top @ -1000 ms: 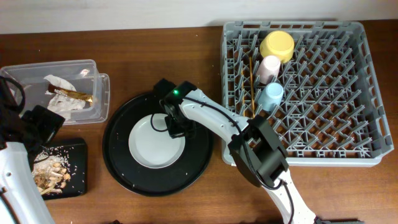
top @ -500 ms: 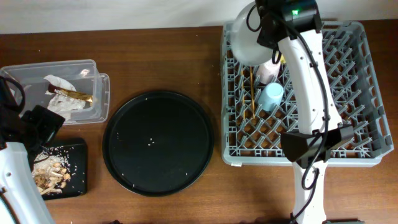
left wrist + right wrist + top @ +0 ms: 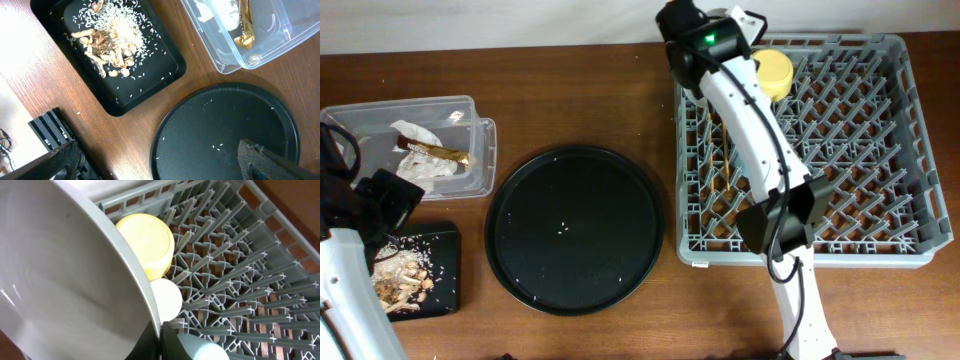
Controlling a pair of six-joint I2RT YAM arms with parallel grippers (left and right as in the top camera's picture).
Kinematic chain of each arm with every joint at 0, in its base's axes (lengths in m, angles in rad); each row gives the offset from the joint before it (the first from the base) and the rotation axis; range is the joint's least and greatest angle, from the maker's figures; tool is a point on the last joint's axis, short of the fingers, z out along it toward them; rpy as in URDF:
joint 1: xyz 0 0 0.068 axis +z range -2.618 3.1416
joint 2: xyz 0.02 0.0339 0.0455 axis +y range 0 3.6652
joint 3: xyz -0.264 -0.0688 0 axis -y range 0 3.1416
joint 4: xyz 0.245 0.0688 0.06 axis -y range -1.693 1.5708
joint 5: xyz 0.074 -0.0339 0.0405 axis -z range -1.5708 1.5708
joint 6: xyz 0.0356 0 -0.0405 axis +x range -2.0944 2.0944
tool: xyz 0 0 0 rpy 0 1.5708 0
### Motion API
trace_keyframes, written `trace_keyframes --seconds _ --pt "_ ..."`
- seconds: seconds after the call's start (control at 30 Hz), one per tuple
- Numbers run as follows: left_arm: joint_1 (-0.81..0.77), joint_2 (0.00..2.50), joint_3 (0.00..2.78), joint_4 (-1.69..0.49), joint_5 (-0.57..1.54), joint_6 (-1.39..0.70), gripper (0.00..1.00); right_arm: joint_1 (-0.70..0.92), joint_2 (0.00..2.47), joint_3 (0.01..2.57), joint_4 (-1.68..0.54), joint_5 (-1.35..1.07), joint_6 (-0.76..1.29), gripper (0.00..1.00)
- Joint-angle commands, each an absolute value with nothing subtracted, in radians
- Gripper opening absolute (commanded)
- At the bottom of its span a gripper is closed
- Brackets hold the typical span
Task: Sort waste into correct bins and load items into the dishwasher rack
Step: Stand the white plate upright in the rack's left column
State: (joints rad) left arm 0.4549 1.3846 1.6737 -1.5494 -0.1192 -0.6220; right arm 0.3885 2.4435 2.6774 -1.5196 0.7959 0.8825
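Observation:
My right gripper lowers into the rack's far corner (image 3: 695, 106) beside the yellow bowl (image 3: 772, 68) next and releases the plate's rim, since it already hangs on edge there.
My right gripper (image 3: 159, 330) is shut on the rim of the round grey-white plate (image 3: 65, 280), held on edge over the far left corner of the grey dishwasher rack (image 3: 880, 150). Overhead, the right arm (image 3: 705, 40) hides the plate. The yellow bowl (image 3: 772, 68) sits in the rack and also shows in the right wrist view (image 3: 145, 240), with the pink cup (image 3: 167, 300) and the light-blue cup (image 3: 202, 350) beside it. The chopsticks (image 3: 725, 165) lie in the rack. My left gripper (image 3: 160, 165) is open and empty over the round black tray's edge.
The round black tray (image 3: 575, 230) holds only a few rice grains. The clear box (image 3: 470, 175) holds tissues (image 3: 420, 135) and the brown wrapper (image 3: 435, 152). The flat black tray (image 3: 445, 250) holds food scraps (image 3: 107, 42). My left arm (image 3: 380, 195) is by the left edge.
My right gripper lifted the plate off the round black tray and carried it over the rack, now toward its far left corner. The left arm has not moved.

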Motion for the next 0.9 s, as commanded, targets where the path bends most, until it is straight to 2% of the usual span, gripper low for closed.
trace_keyframes --seconds 0.0,0.47,0.5,0.57,0.6,0.63,0.67,0.8,0.83,0.87 --pt "0.459 1.385 1.680 -1.550 -0.120 -0.621 0.99 0.386 2.448 2.673 -1.519 0.910 0.899 0.04" --pt "0.459 1.385 1.680 -1.550 -0.119 -0.621 0.99 0.430 2.503 2.667 -1.533 0.841 0.896 0.05" --pt "0.459 1.385 1.680 -1.550 -0.120 -0.621 0.99 0.446 2.499 2.667 -1.533 0.846 0.871 0.11" --pt "0.459 1.385 1.680 -1.550 -0.119 -0.621 0.99 0.474 2.475 2.691 -1.539 0.845 0.789 0.42" --pt "0.459 1.385 1.680 -1.550 -0.120 -0.621 0.99 0.481 2.461 2.706 -1.556 0.846 0.788 0.52" --pt "0.459 1.385 1.680 -1.550 -0.119 -0.621 0.99 0.490 2.431 2.746 -1.597 0.841 0.789 0.80" --pt "0.459 1.385 1.680 -1.550 -0.119 -0.621 0.99 0.492 2.389 2.799 -1.644 0.814 0.789 0.98" --pt "0.459 1.385 1.680 -1.550 -0.119 -0.621 0.99 0.444 2.191 2.985 -1.695 0.682 0.736 0.99" --pt "0.459 1.385 1.680 -1.550 -0.120 -0.621 0.99 0.419 2.167 2.989 -1.695 0.680 0.736 0.89" --pt "0.459 1.385 1.680 -1.550 -0.119 -0.621 0.99 0.358 2.152 2.989 -1.699 0.648 0.736 0.51"
